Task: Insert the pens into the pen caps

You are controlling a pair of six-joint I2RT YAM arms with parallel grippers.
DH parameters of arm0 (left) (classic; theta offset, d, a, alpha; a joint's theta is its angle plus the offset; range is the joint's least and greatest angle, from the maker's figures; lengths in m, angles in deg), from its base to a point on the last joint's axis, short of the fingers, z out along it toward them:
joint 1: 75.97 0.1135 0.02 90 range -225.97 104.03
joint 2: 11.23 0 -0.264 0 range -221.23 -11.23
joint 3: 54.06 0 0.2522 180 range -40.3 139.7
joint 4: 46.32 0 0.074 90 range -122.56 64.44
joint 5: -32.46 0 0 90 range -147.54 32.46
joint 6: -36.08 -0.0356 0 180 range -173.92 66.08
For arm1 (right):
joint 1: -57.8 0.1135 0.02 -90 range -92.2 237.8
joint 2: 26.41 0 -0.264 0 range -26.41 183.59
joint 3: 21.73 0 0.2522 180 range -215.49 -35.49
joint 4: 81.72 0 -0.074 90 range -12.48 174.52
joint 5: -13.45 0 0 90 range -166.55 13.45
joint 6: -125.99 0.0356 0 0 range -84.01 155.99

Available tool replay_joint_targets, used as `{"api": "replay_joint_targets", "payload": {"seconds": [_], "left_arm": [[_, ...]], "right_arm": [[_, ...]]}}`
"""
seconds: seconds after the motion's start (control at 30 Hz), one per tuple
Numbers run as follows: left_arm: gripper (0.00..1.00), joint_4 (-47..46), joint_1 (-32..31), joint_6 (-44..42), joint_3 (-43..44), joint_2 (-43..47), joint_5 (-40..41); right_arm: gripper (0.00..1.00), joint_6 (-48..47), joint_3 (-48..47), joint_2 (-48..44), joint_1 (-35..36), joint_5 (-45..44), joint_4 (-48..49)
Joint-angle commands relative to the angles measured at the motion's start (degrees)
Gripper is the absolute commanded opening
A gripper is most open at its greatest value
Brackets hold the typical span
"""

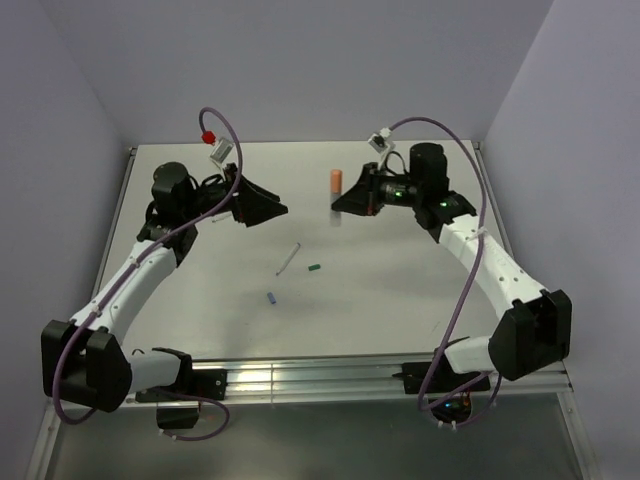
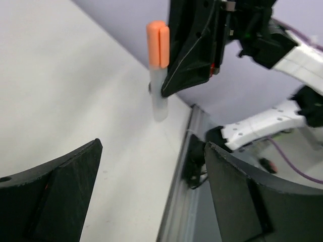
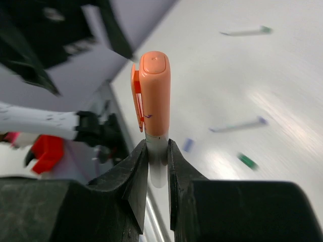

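Bare tabletop lies below my right gripper and to its right in the top view, so I next need to swing it there, lower and release the pen.
A thick translucent pen with an orange end (image 3: pixel 154 91) stands upright in my right gripper (image 3: pixel 157 146), whose fingers are shut on its pale barrel. In the top view that pen (image 1: pixel 337 182) rises above the right gripper (image 1: pixel 342 205) at the back middle of the table. My left gripper (image 1: pixel 265 208) faces it from the left, open and empty (image 2: pixel 151 191), and sees the pen (image 2: pixel 158 65) ahead. A thin whitish pen (image 1: pixel 289 259) lies mid-table, with a green pen cap (image 1: pixel 314 268) and a blue pen cap (image 1: pixel 271 297) near it. Another thin pen (image 3: pixel 247 32) lies farther off.
The white table (image 1: pixel 380 300) has a metal rail (image 1: pixel 300 378) along its near edge and walls close behind and at both sides. Purple cables (image 1: pixel 232 150) loop above each wrist. Both arm bases sit on the rail, in from the corners.
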Motion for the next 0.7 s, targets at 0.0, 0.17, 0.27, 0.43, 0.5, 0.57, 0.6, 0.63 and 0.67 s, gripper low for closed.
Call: {"api": "replay_joint_targets", "payload": {"seconds": [0.0,0.17,0.27,0.43,0.5,0.57,0.6,0.63,0.67], "left_arm": [[0.89,28.23,0.52,-23.31,6.76,2.23,9.06],[0.99,37.91,0.79,-28.63,12.12,0.56,19.97],[0.99,41.61,0.96,-31.44,14.59,-0.94,22.88],[1.00,42.05,1.05,-31.97,16.08,-1.90,25.34],[1.00,42.58,1.14,-32.58,16.26,-2.34,24.64],[1.00,42.40,1.14,-32.76,15.65,-2.34,23.94],[0.99,42.32,1.23,-33.11,15.04,-2.17,23.93],[0.99,42.05,1.23,-33.29,14.68,-1.99,24.20],[0.99,41.88,1.23,-33.29,14.33,-1.91,24.81]], "right_arm": [[0.00,-20.72,2.56,-5.78,-6.73,-3.93,-17.76],[0.00,-41.76,2.14,-3.86,-20.95,-11.75,-42.20],[0.00,-51.60,3.10,-0.71,-27.99,-18.08,-49.69],[0.00,-58.57,7.23,7.20,-36.00,-27.23,-51.64],[0.00,-59.72,8.55,11.93,-40.64,-27.86,-50.67],[0.00,-60.77,8.47,14.59,-43.74,-28.38,-49.71],[0.00,-60.78,8.46,16.43,-46.01,-28.64,-49.09],[0.00,-61.13,8.29,17.31,-46.91,-28.82,-48.30],[0.00,-61.04,7.94,18.19,-47.61,-29.00,-48.04]]}}
